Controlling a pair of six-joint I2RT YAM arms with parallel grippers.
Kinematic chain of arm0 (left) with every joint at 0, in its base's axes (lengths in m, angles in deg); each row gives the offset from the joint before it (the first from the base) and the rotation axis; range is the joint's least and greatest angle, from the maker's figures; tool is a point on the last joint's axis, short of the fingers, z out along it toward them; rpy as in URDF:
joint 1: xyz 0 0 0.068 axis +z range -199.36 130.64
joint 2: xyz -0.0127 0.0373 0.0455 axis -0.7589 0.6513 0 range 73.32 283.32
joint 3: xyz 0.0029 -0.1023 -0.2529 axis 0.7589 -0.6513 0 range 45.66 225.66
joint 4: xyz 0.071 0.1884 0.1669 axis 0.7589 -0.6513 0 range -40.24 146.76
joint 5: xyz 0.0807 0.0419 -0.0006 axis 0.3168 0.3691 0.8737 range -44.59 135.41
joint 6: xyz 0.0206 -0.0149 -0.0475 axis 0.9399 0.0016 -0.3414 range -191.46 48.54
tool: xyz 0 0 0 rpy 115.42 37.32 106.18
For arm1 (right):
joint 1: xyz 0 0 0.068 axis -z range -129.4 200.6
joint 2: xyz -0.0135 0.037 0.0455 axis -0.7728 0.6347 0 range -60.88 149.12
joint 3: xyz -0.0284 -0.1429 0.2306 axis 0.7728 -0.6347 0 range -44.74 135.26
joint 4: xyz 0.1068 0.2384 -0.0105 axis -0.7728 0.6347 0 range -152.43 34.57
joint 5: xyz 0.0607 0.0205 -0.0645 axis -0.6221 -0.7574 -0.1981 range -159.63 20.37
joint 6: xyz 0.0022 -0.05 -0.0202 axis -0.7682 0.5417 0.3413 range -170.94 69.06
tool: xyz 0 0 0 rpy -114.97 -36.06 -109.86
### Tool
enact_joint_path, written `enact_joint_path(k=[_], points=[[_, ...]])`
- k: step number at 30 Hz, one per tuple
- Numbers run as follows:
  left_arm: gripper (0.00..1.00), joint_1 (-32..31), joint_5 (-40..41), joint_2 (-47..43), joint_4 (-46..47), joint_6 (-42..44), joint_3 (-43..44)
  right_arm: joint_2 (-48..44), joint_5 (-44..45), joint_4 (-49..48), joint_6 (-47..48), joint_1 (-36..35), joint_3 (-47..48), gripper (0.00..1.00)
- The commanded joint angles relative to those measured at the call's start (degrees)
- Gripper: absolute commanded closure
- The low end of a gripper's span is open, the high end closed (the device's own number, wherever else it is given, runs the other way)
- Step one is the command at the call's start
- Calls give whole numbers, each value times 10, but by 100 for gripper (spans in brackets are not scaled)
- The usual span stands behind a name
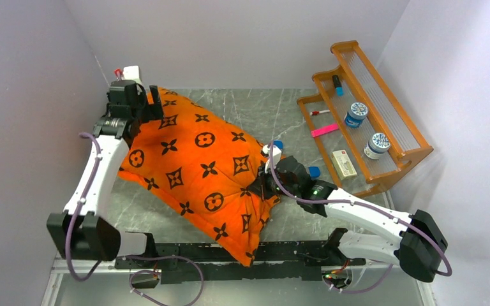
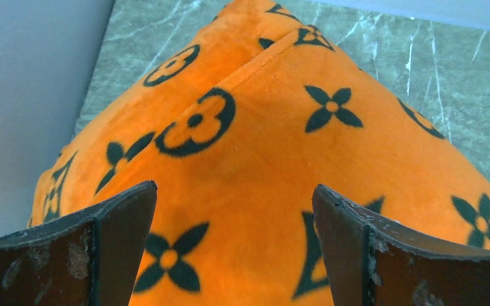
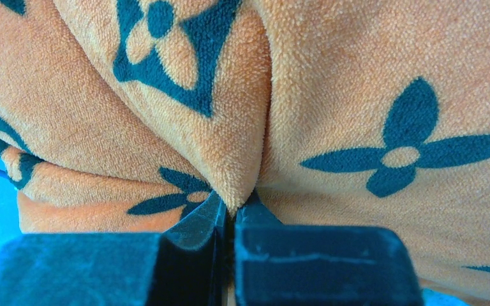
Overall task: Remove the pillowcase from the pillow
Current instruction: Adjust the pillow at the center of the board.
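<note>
I will next lower the spread fingers of my left gripper to both sides of the pillowcase's raised fold by the circle motif, and then pinch that cloth.
The orange pillowcase [image 1: 198,169] with dark flower and circle motifs lies stuffed and plump across the middle of the table; the pillow inside it is hidden. My right gripper [image 1: 263,183] is at its right edge, shut on a pinched fold of the pillowcase [image 3: 233,191] that bunches between the fingertips. My left gripper [image 1: 154,102] hangs over the far left corner, open, its fingers [image 2: 121,217] wide apart above the pillowcase [image 2: 255,159] with nothing between them.
A wooden stepped rack [image 1: 370,115] stands at the right with two round tins [image 1: 356,115], a pink strip, markers and a small box. Blue objects [image 1: 314,171] lie by the right gripper. White walls close in on the left and right.
</note>
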Motion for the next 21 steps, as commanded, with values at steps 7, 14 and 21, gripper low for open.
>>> enact_joint_path(k=[7,14,21], points=[[3,99,-98,154,-65,7,131,-5,-25,-7,59,4,-30,100],[3,110,-261,208,-101,37,127,3,-37,-10,85,4,-22,100],[21,95,-342,173,-61,39,11,-13,-8,-11,92,3,-6,100]])
